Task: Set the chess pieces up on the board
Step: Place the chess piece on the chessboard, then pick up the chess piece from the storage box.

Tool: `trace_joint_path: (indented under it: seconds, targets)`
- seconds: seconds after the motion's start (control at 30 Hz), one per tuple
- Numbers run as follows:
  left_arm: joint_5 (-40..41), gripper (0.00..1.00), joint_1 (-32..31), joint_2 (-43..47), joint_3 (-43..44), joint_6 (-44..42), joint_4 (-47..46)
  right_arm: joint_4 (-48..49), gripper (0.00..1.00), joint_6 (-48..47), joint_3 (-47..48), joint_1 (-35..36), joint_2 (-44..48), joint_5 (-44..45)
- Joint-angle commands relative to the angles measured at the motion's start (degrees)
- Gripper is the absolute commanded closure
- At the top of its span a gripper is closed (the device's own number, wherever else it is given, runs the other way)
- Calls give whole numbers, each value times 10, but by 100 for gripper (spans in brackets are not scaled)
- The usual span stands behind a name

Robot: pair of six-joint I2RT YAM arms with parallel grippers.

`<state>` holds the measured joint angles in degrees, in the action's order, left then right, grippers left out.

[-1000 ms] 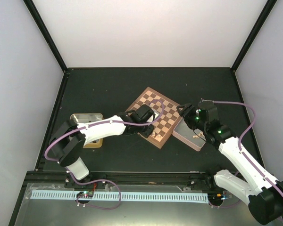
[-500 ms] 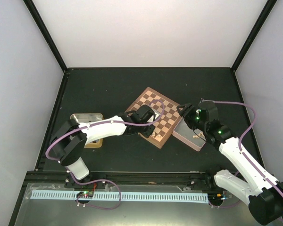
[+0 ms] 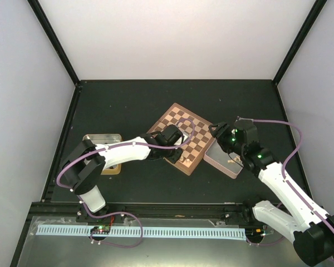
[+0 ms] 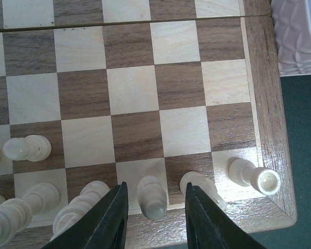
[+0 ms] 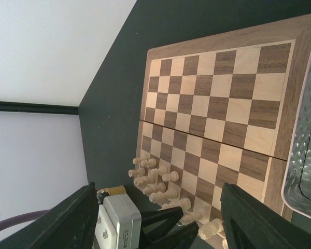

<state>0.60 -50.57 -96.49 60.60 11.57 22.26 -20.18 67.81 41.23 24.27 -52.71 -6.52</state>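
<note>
My right gripper will move back over the grey tray, tilt downward and go down onto a pale chess piece, because there are still pieces in the tray.
The board lies turned at the table's middle. In the left wrist view, pale chess pieces stand along the board's near edge. One piece stands upright on a light square between my left gripper's fingers. The jaws are open, with a gap on each side of it. Another piece and a rook-like piece stand to its right, towards the corner. A pawn stands one row further in. My right gripper hangs wide open above the board's right side, holding nothing.
A grey tray touches the board's right edge, under my right arm. A yellow-rimmed tray with a grey inside sits left of the board, by my left arm. Black frame posts and pale walls enclose the dark table.
My left gripper's jaws have parted, letting go of the pale piece that now stands on the near row. Neither arm has shifted noticeably.
</note>
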Motion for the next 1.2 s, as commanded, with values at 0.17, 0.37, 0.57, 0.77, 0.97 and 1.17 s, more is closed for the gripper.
trace_joint_path:
  seconds: [0.17, 0.37, 0.57, 0.77, 0.97, 1.17]
  targets:
    - [-1, 67, 2, 38, 34, 8, 21, -7, 35, -1, 10, -3, 26, 12]
    - [21, 66, 7, 90, 54, 15, 35, -39, 35, -55, 13, -3, 39, 61]
    - [46, 58, 36, 186, 35, 36, 18, -116, 35, -180, 32, -3, 28, 137]
    - [66, 43, 75, 304, -25, 41, -40, -215, 42, -235, 29, -10, -11, 218]
    - [85, 25, 96, 401, -97, 33, -112, -273, 54, -222, 14, -24, -70, 242]
    - [79, 21, 102, 411, -114, 24, -123, -242, 67, -221, -21, -57, -119, 242]
